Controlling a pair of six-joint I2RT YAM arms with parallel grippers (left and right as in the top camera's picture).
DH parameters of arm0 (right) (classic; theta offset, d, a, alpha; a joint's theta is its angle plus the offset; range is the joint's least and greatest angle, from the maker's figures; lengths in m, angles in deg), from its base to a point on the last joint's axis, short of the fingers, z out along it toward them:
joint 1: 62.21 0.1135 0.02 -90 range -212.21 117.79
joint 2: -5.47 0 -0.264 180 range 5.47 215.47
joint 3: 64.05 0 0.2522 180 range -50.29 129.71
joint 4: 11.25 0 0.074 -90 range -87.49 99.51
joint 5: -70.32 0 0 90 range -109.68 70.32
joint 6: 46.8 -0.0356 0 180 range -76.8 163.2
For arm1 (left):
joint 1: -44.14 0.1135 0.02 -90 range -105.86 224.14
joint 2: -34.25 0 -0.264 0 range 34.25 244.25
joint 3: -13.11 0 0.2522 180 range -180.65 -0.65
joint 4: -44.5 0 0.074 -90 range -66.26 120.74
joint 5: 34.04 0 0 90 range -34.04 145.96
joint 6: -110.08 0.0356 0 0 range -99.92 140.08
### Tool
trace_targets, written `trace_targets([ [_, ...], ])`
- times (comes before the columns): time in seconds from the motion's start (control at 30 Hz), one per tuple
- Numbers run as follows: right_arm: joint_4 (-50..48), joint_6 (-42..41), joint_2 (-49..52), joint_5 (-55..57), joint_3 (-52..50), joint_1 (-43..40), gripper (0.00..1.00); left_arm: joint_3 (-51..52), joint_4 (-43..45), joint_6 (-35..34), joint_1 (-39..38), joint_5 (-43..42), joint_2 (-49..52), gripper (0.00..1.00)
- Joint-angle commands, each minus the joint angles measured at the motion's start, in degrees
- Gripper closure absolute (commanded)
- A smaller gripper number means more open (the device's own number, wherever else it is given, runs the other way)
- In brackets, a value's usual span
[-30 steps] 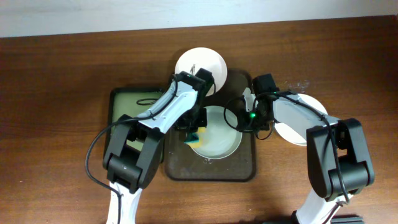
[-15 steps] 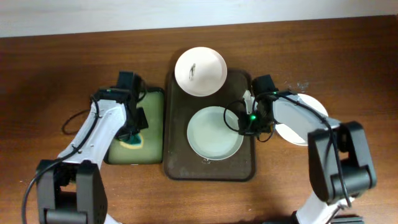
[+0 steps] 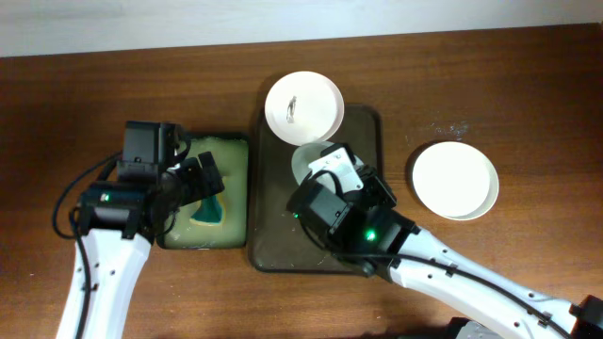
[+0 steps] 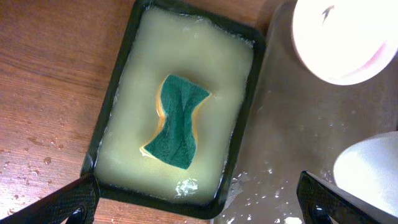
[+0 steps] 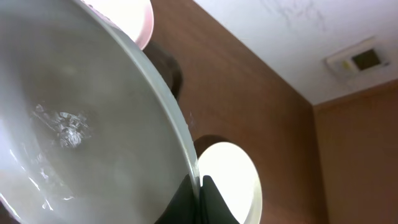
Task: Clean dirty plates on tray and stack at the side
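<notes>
The third plate already sits aside. My right gripper will next go to the right in the overhead view, then down, level its plate and release it onto the third plate.
The dark brown tray (image 3: 271,235) lies mid-table. A dirty plate (image 3: 303,107) with a dark smudge rests on its far end, also in the left wrist view as the plate (image 4: 342,37). My right gripper (image 5: 200,198) is shut on the rim of a wet white plate (image 5: 74,124), holding it tilted above the tray (image 3: 313,158). A third white plate (image 3: 454,179) sits on the table to the right, seen behind the held one as the plate (image 5: 230,180). My left gripper (image 4: 199,208) hangs open over the green sponge (image 4: 177,121), apart from it.
The sponge (image 3: 209,213) lies in a smaller dark-rimmed tray (image 3: 236,143) of pale yellow-green liquid, left of the brown tray. Water drops speckle the brown tray's floor (image 4: 286,137). My right arm (image 3: 443,273) stretches across the table's near right.
My left arm swung from the brown tray to the small tray, opened and let the sponge go there. My right gripper has lifted the middle plate and tilted it.
</notes>
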Motion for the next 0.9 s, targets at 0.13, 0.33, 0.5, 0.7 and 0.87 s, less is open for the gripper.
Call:
trace_targets([
  [0.13, 0.94, 0.2, -0.55, 15.89, 0.28, 6.67, 0.96, -0.59, -0.26, -0.02, 0.31, 0.13, -1.09, 0.01],
  [0.33, 1.16, 0.15, -0.55, 15.65, 0.28, 6.51, 0.96, -0.59, -0.24, -0.02, 0.31, 0.13, -1.09, 0.01],
  [0.5, 1.2, 0.15, -0.55, 15.45, 0.28, 6.51, 0.96, -0.59, -0.26, -0.02, 0.31, 0.13, -1.09, 0.01],
  [0.7, 1.18, -12.46, -0.55, 5.11, 0.28, 1.57, 0.96, -0.59, -0.26, -0.02, 0.31, 0.13, -1.09, 0.01],
  [0.87, 3.37, -0.66, -0.44, -64.65, 0.28, -49.27, 0.96, -0.59, -0.26, -0.02, 0.31, 0.13, -1.09, 0.01],
])
